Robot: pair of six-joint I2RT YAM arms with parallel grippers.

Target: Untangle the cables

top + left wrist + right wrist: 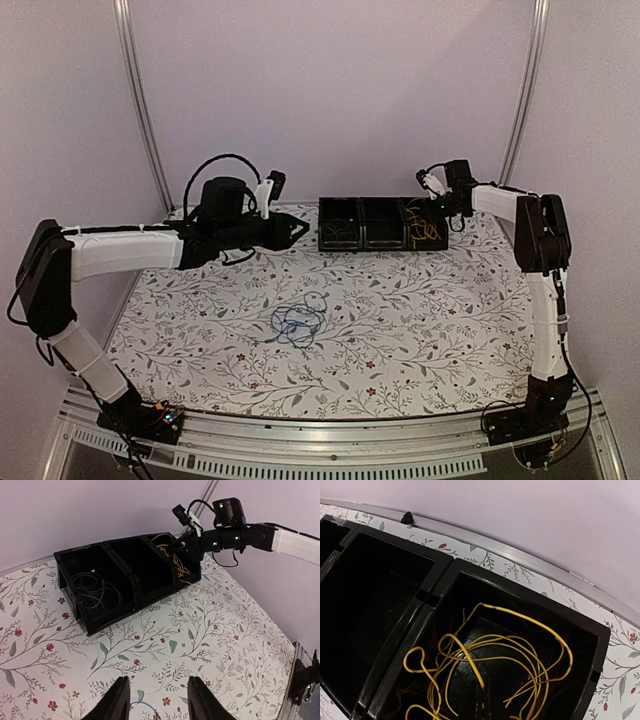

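My left gripper is going back down onto the blue cable's end next.
A tangle of blue cable (300, 322) lies mid-table; one loop of the blue cable (145, 711) shows between my left fingers (118, 702). My left gripper (159, 701) hangs open and empty above the cloth, left of the bins (296, 230). The yellow cable (495, 650) is coiled in the right bin (425, 232). My right gripper (482, 690) reaches down into that bin (438, 212), shut on a strand of the yellow cable. A thin whitish cable (92, 587) lies in the left bin.
The black three-compartment bin row (372, 240) stands at the back of the flowered cloth; its middle compartment (142, 565) looks empty. A metal rail (520, 560) and the wall run just behind it.
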